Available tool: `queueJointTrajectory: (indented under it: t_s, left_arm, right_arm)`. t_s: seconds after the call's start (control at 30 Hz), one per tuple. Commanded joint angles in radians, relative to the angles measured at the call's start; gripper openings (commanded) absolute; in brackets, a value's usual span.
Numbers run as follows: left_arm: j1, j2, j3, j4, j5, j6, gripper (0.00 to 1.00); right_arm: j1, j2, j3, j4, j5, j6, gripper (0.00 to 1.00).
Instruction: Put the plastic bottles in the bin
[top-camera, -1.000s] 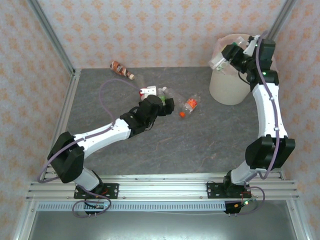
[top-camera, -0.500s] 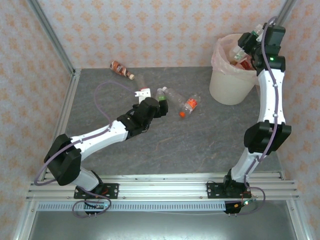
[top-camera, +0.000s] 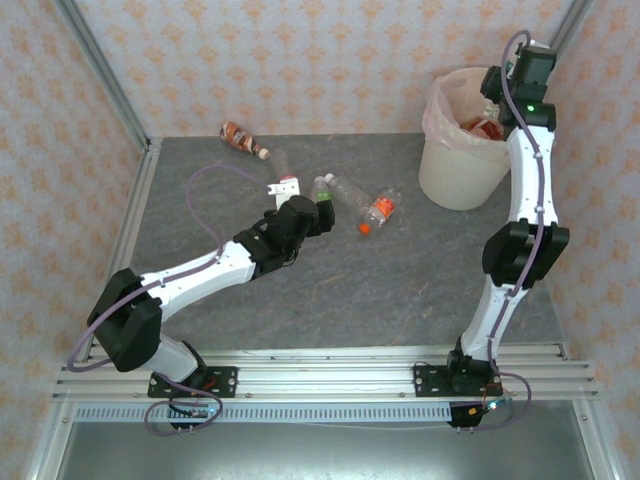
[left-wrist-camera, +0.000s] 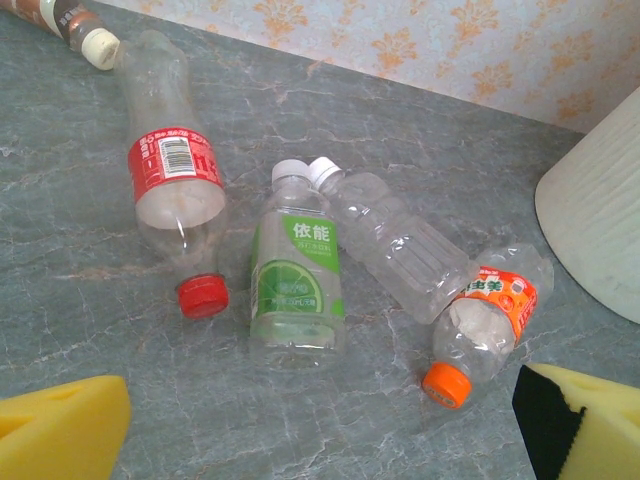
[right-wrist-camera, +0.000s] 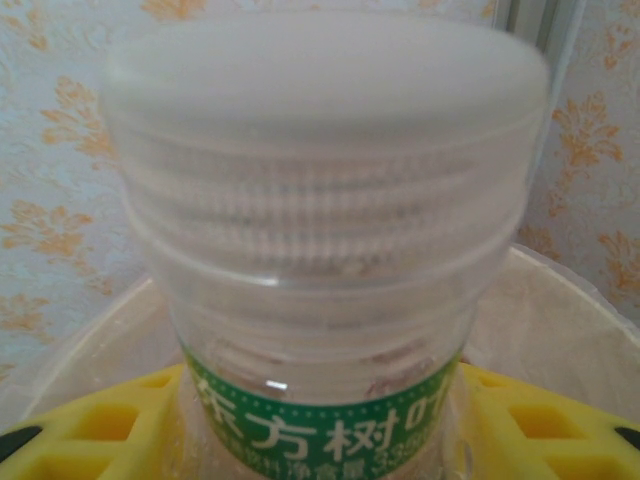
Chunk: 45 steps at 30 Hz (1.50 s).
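The bottle is already hanging over the bin's opening, so I should next lower my right gripper slightly and then let the bottle go there.
Between the yellow pads (right-wrist-camera: 95, 435) of my right gripper (right-wrist-camera: 320, 440) stands a clear plastic bottle (right-wrist-camera: 320, 230) with a green label; the gripper is shut on it. That gripper (top-camera: 492, 98) hangs over the far side of the cream bin (top-camera: 455, 175), whose rim (right-wrist-camera: 570, 330) lies behind the bottle. My left gripper (left-wrist-camera: 325, 445) is open above the table, just short of a row of lying bottles: red-labelled (left-wrist-camera: 172, 170), lime-green-labelled (left-wrist-camera: 297, 280), plain clear (left-wrist-camera: 395, 240) and orange-labelled (left-wrist-camera: 487, 315). A brown bottle (top-camera: 243, 139) lies at the far left.
The bin holds one bottle with a red label, among other things (top-camera: 482, 125), inside its pink liner. Its wall (left-wrist-camera: 600, 210) stands right of the orange-labelled bottle. A metal frame post (top-camera: 105, 70) and wallpapered walls close the table's back and sides.
The right arm swung its bottle from the bin's left rim to the far right side over the bin. The left gripper pulled back slightly from the bottles, then stayed still.
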Motion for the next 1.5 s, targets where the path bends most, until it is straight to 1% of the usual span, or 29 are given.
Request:
queueJointTrajectory:
  t_s: [0.0, 0.1, 0.23, 0.3, 0.33, 0.37, 0.4, 0.47, 0.5, 0.6, 0.73, 0.9, 0.93, 1.03, 1.2, 1.33, 1.47]
  left_arm:
    - [0.012, -0.005, -0.008, -0.023, -0.041, -0.019, 1.0]
    - [0.013, -0.007, -0.014, -0.026, -0.04, -0.018, 1.0]
    - [0.012, -0.007, -0.023, -0.026, -0.041, -0.027, 1.0]
    - [0.013, -0.007, -0.03, -0.019, -0.041, -0.034, 1.0]
    - [0.013, -0.007, -0.033, -0.015, -0.041, -0.037, 1.0]
    - [0.012, -0.007, -0.036, -0.012, -0.043, -0.039, 1.0]
    - [0.012, -0.007, -0.038, -0.01, -0.043, -0.041, 1.0]
    - [0.012, -0.006, -0.037, -0.012, -0.045, -0.041, 1.0]
    - [0.014, -0.004, -0.036, -0.013, -0.044, -0.039, 1.0]
    - [0.016, 0.003, -0.026, -0.021, -0.041, -0.035, 1.0]
    - [0.017, 0.016, -0.017, -0.019, -0.028, -0.032, 1.0]
    - [0.017, 0.016, -0.02, -0.015, -0.024, -0.038, 1.0]
    - [0.018, 0.015, -0.023, -0.013, -0.025, -0.04, 1.0]
    - [0.017, 0.011, -0.031, -0.012, -0.027, -0.039, 1.0]
    - [0.019, 0.013, -0.034, -0.01, -0.026, -0.042, 1.0]
    - [0.02, 0.018, -0.031, -0.01, -0.024, -0.053, 1.0]
    - [0.023, 0.02, -0.031, -0.002, -0.017, -0.072, 1.0]
  right_arm:
    - [0.003, 0.0, -0.023, 0.062, 0.079, -0.045, 0.45]
    - [0.0, 0.004, -0.058, 0.117, 0.108, -0.055, 0.47]
    - [-0.001, 0.029, -0.054, 0.175, 0.137, -0.082, 0.51]
    - [-0.002, 0.051, -0.033, 0.168, 0.14, -0.096, 0.55]
    - [-0.001, 0.057, -0.024, 0.156, 0.135, -0.099, 0.58]
    - [-0.002, 0.062, -0.018, 0.141, 0.12, -0.112, 0.64]
    - [-0.002, 0.061, -0.019, 0.13, 0.098, -0.125, 0.73]
    - [-0.002, 0.048, -0.039, 0.131, 0.043, -0.158, 0.87]
    - [-0.003, 0.038, -0.053, 0.139, 0.028, -0.167, 0.91]
    - [-0.002, 0.01, -0.086, 0.165, 0.028, -0.165, 0.96]
    - [-0.007, -0.023, -0.109, 0.174, 0.007, -0.129, 0.98]
    - [-0.008, -0.069, -0.163, 0.204, 0.02, -0.097, 0.99]
    - [-0.009, -0.079, -0.176, 0.205, 0.004, -0.095, 0.99]
    - [-0.011, -0.137, -0.243, 0.219, -0.101, -0.101, 0.99]
    - [-0.011, -0.268, -0.398, 0.304, -0.232, -0.089, 0.99]
    - [-0.011, -0.378, -0.484, 0.287, -0.271, -0.037, 0.99]
    - [-0.012, -0.494, -0.577, 0.279, -0.363, 0.064, 0.99]
